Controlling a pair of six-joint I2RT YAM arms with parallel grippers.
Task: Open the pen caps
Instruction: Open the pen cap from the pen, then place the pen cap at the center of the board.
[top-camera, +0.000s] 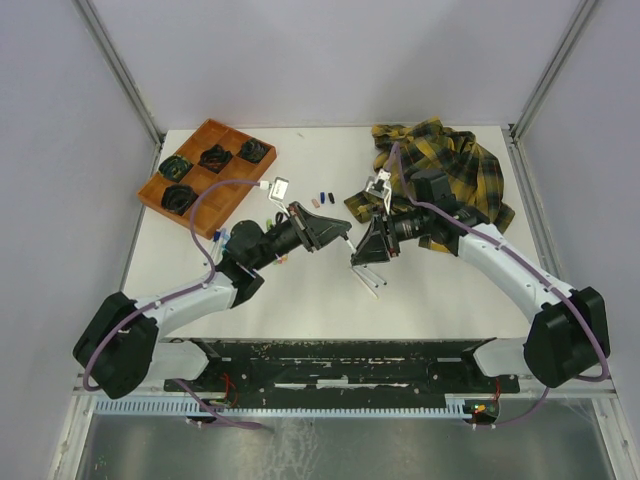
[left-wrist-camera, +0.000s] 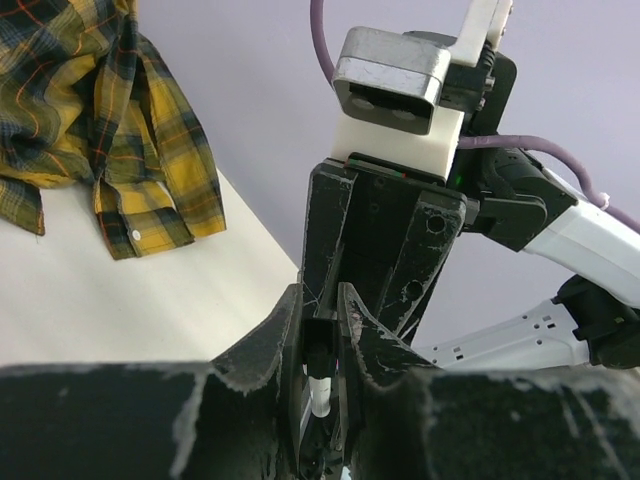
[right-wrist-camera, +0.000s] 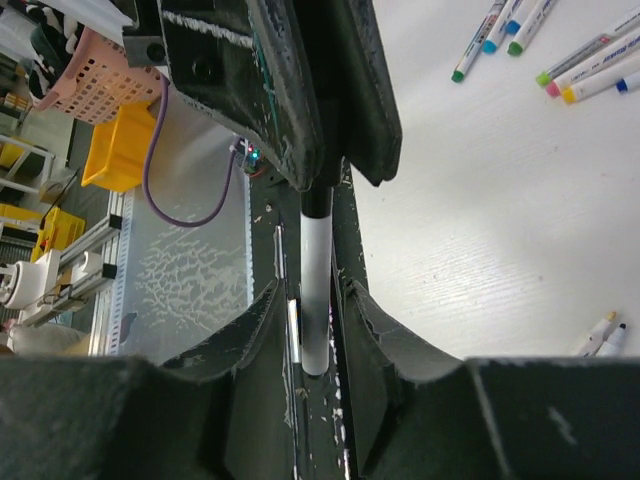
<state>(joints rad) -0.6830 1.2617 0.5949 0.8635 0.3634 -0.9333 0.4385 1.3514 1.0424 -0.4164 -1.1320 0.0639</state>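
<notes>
My left gripper pulls away from the marker's body next, outward and down, to release the marker's black cap on the tabletop beside the loose pen caps gathered outward.
My two grippers meet tip to tip at the table's middle, holding one marker between them. My right gripper (top-camera: 358, 252) (right-wrist-camera: 305, 290) has the white marker barrel (right-wrist-camera: 315, 290) between its fingers. The black pen cap (right-wrist-camera: 318, 198) at the barrel's far end sits between the fingers of my left gripper (top-camera: 345, 238) (left-wrist-camera: 318, 295), which is shut on it. The black cap (left-wrist-camera: 320, 345) also shows in the left wrist view, with a white stub below it. A few loose pen caps (top-camera: 322, 196) lie on the table behind the grippers.
Three bare white barrels (top-camera: 372, 280) lie just in front of the right gripper. Capped markers (right-wrist-camera: 500, 30) lie beside it. A wooden tray (top-camera: 205, 135) with dark items stands back left, and a plaid shirt (top-camera: 450, 160) back right.
</notes>
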